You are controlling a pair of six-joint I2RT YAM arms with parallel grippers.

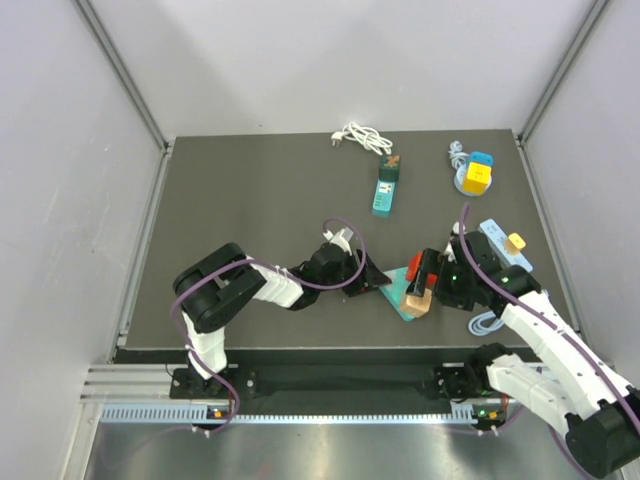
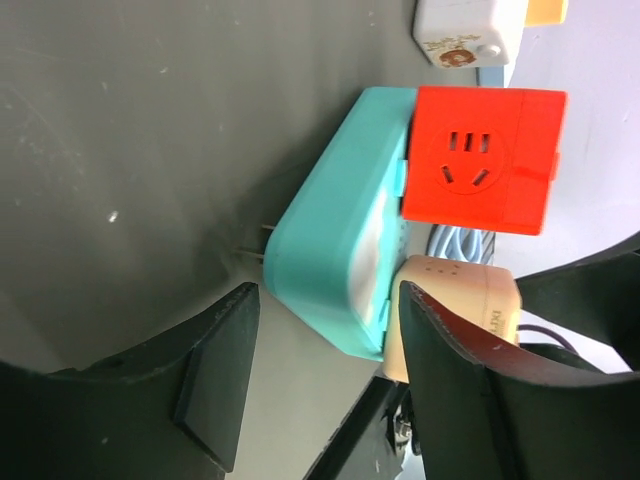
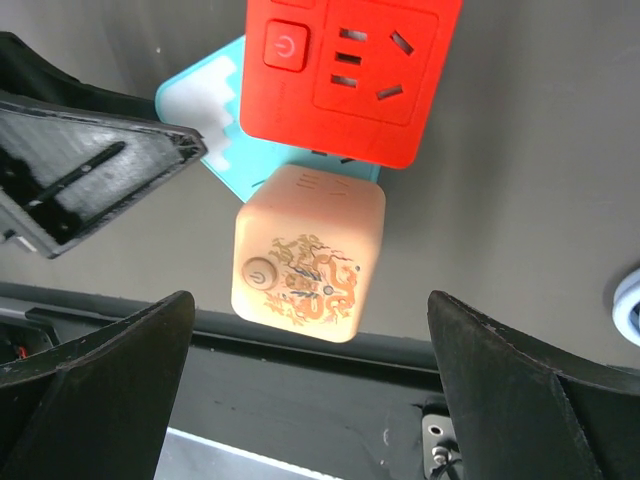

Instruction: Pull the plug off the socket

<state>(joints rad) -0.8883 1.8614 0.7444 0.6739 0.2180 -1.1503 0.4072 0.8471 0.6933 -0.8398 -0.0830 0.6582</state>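
The beige cube [image 2: 460, 300] lies below the gap between my open fingers, so next I should move my right gripper down over it and close on its opposite sides.
A teal socket strip [image 1: 397, 292] lies near the table's front edge, with a red cube plug [image 1: 415, 268] and a beige cube plug [image 1: 417, 301] seated side by side on it. In the left wrist view my left gripper [image 2: 325, 300] is open and straddles the teal strip [image 2: 330, 230] at its end. One finger stands clear of it and the other sits beside the beige cube [image 2: 460, 300]. My right gripper [image 3: 310, 305] is wide open just above the dragon-printed beige cube [image 3: 308, 255], touching nothing. The red cube [image 3: 350, 70] sits beyond it.
At the back are a second teal strip [image 1: 385, 187], a white cable [image 1: 362, 138] and a yellow-and-blue cube [image 1: 476, 175]. A pale strip with a yellow plug [image 1: 505, 243] lies right of my right arm. The table's front edge [image 3: 300, 350] runs right by the beige cube.
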